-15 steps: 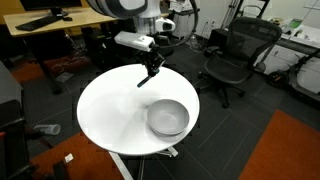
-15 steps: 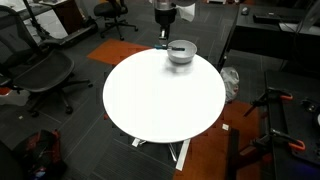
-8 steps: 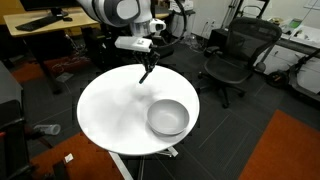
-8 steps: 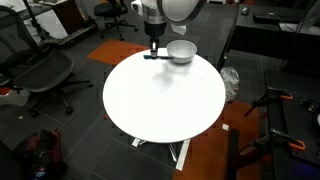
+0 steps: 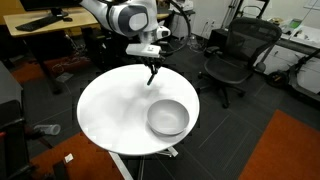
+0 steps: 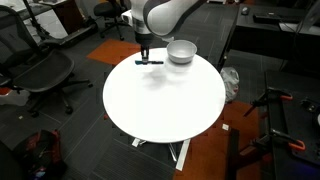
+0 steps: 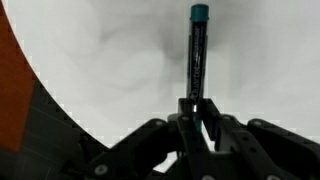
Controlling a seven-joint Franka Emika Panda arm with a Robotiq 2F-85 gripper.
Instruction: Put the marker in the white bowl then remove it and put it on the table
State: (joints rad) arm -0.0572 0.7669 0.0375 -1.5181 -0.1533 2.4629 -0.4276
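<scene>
The robot's gripper will next lower the marker onto the table (image 5: 151, 82) beside the white bowl.
My gripper (image 5: 152, 72) hangs over the far edge of the round white table (image 5: 110, 110) and is shut on the marker (image 7: 197, 50), a thin dark stick with a teal tip. In the wrist view the marker juts forward from between the fingers over the tabletop. In an exterior view the marker (image 6: 150, 61) sticks out sideways below the gripper (image 6: 142, 57), just above the table (image 6: 165, 100). The white bowl (image 5: 167, 117) stands empty on the table, apart from the gripper. It also shows in an exterior view (image 6: 181, 51), next to the gripper.
Black office chairs (image 5: 230, 60) (image 6: 45, 70) stand around the table. A light-wood desk (image 5: 50, 25) is behind the arm. An orange carpet patch (image 5: 285, 150) lies on the floor. The table edge shows in the wrist view (image 7: 40, 90).
The gripper has moved with the marker away from the bowl, along the table's far edge, and has come lower toward the tabletop.
</scene>
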